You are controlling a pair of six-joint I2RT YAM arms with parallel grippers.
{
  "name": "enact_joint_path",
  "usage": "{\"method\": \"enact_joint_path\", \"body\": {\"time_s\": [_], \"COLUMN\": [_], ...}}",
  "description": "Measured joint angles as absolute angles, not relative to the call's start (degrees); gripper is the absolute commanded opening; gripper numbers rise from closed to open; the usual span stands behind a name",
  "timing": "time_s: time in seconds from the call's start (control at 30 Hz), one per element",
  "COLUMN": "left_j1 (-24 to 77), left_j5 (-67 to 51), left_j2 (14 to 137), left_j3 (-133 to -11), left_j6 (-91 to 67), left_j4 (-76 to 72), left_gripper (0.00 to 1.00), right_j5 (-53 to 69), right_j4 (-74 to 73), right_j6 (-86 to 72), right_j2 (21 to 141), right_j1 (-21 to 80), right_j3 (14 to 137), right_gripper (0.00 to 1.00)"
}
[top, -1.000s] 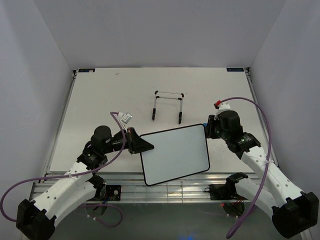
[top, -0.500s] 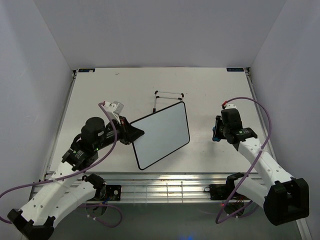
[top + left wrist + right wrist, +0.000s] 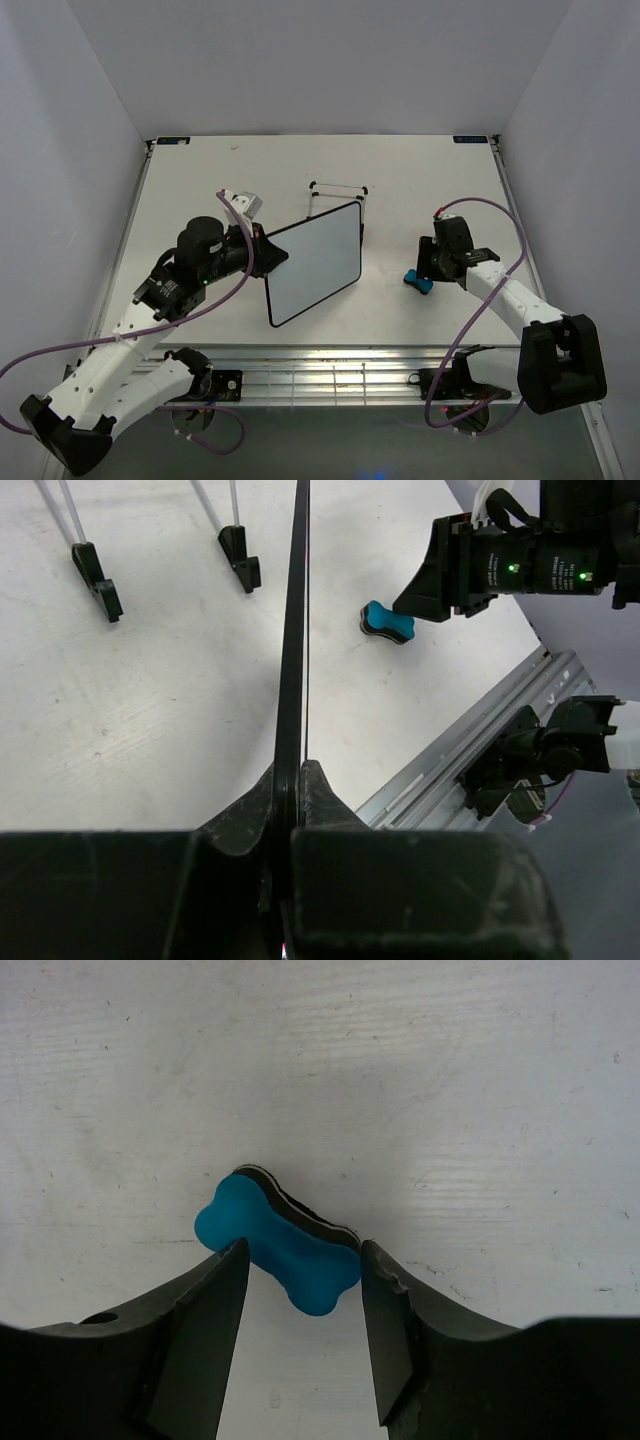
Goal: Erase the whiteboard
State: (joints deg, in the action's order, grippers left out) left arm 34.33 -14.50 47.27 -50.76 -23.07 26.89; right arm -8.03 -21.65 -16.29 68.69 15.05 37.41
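Note:
My left gripper moves outward next, since the wire stand is empty. Then it turns the whiteboard square to the stand, lowers it onto its frame and releases it.
The whiteboard is blank white with a thin black rim. My left gripper is shut on its left edge and holds it raised and tilted, its far edge near the wire stand. In the left wrist view the board shows edge-on, pinched between the fingers of the left gripper. The blue bone-shaped eraser lies on the table to the right. My right gripper is open, one finger on each side of the eraser, with the right finger close up against it.
The stand's black feet are just beyond the board. The right gripper and the eraser show in the left wrist view. The table's metal front rail runs along the near edge.
The left arm has lifted the board off the table, tipped it up and carried it back toward the stand. The right arm left the board's right edge; the eraser now lies on the table.

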Motion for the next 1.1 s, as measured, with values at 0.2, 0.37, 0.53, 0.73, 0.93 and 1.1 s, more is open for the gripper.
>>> {"method": "enact_joint_path", "body": {"time_s": [0.2,0.37,0.53,0.73,0.93,1.1], "left_j1": [34.33,34.33,34.33,32.95,22.39,14.61], "left_j5": [-11.9,-9.52,-9.15,-14.06,-36.38,-53.6], "left_j2": [47.57,47.68,48.95,58.24,70.32,84.31], "left_j3": [-52.86,-55.64,-56.45,-60.07,-62.5,-70.41], "left_j6": [-20.95,-18.22,-12.97,-6.44,-4.73,-3.2], "left_j4": [29.15,28.75,24.18,15.86,2.79,-3.7], "left_gripper": [0.0,0.0,0.0,0.0,0.0,0.0], "right_j5": [-6.68,-5.65,-2.59,3.42,9.1,11.22], "right_j4": [-21.04,-22.37,-24.1,-25.52,-29.04,-33.61], "right_j6": [-16.32,-16.29,-16.1,-16.25,-16.05,-15.9], "right_j2": [67.9,62.48,53.04,42.48,37.6,30.87], "right_j1": [15.0,15.0,15.0,15.0,15.0,15.0], "right_j3": [37.32,37.58,38.09,38.06,37.8,37.71], "right_gripper": [0.56,0.58,0.62,0.78,0.89,0.96]}}
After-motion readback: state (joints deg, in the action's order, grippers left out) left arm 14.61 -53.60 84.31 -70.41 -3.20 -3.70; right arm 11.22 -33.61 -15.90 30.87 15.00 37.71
